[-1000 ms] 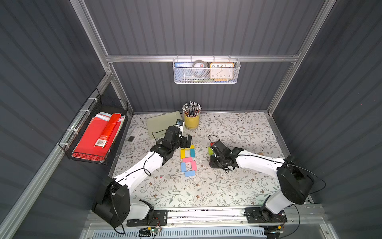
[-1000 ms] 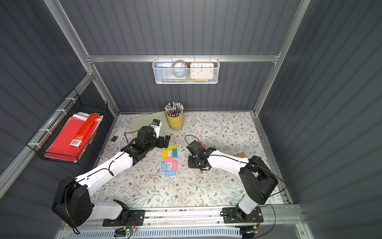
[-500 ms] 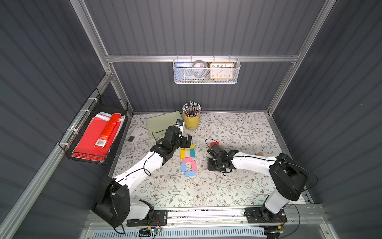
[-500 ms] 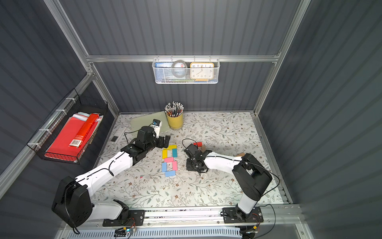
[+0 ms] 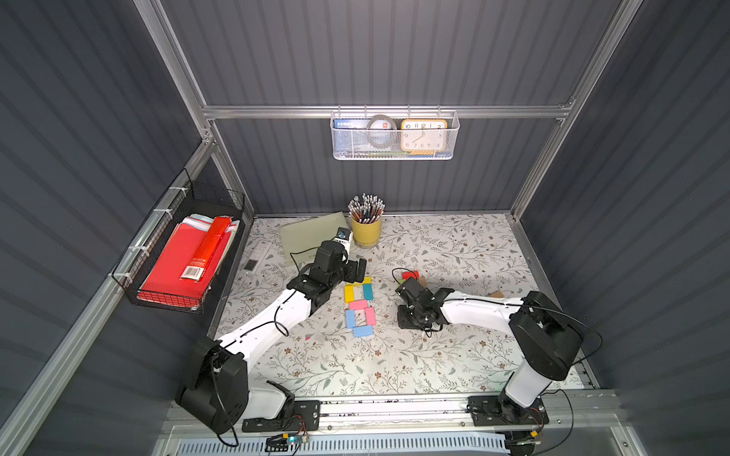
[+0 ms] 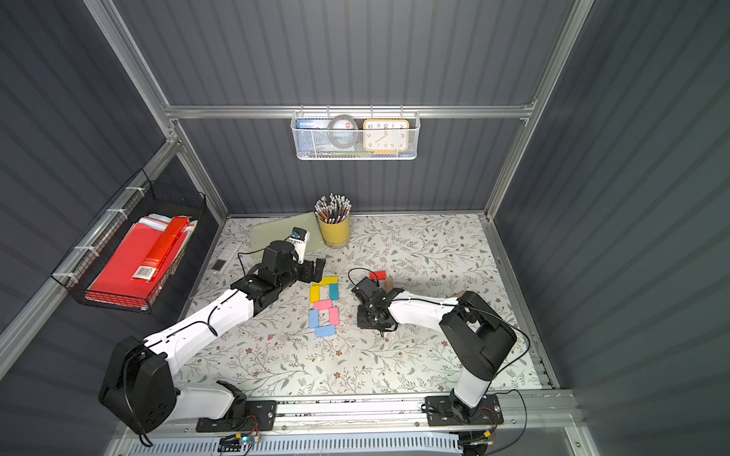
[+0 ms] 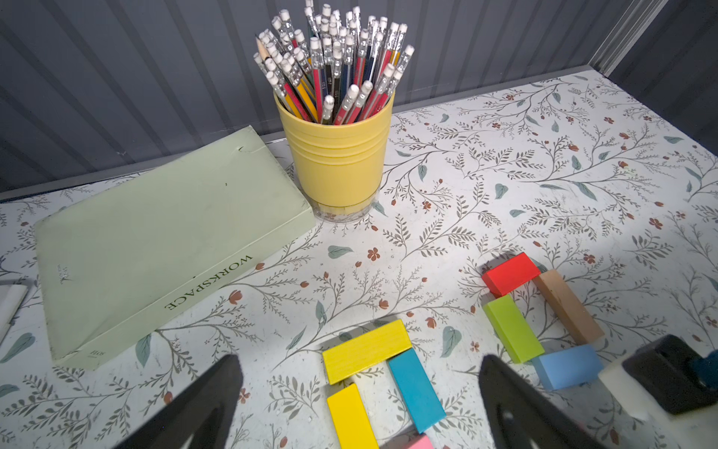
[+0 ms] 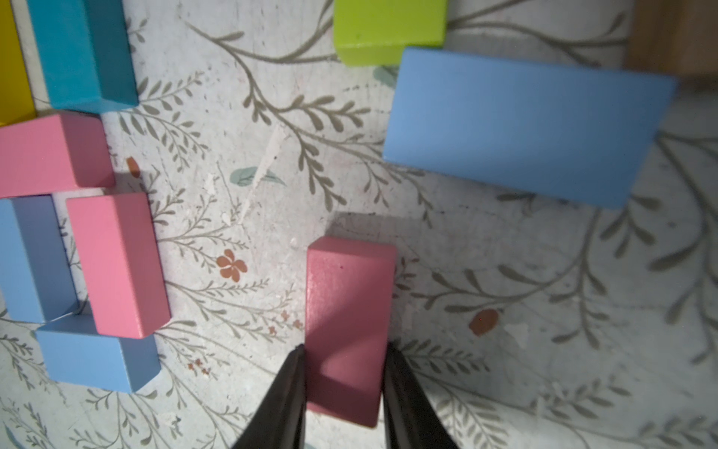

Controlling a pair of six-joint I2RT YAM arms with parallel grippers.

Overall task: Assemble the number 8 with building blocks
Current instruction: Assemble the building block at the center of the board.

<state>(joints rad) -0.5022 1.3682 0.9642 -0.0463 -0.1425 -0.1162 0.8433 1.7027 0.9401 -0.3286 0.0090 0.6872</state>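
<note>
The pink block goes outward with my right gripper next for release by the loose light blue block's near corner (image 8: pixel 393 153), which lies outward of that gripper.
Seven building blocks lie as the number 8 (image 5: pixel 359 306) in both top views: yellow (image 7: pixel 365 350) on top, yellow and teal (image 7: pixel 415 388) sides, pink bar, light blue and pink (image 8: pixel 116 264) lower sides, light blue base (image 8: pixel 97 355). My right gripper (image 8: pixel 344 350) is shut on another pink block (image 8: pixel 349 295), low over the table just right of the figure's lower loop (image 6: pixel 324 316). My left gripper (image 7: pixel 359 363) stands open at the figure's far end, nothing between its fingers. Red (image 7: pixel 511 272), lime green (image 7: pixel 512 328), tan (image 7: pixel 569 311) and light blue (image 7: pixel 567 367) blocks form the upper loop of a second figure to the right.
A yellow pencil cup (image 5: pixel 366 231) and a pale green book (image 5: pixel 312 237) stand at the back behind my left gripper. One tan block (image 5: pixel 495 294) lies far right. A wire basket (image 5: pixel 395 154) with a clock hangs on the back wall; a black basket (image 5: pixel 177 276) of red folders hangs left.
My right gripper has come down toward the table with hardly any sideways move, carrying the pink block. The left arm has not moved.
</note>
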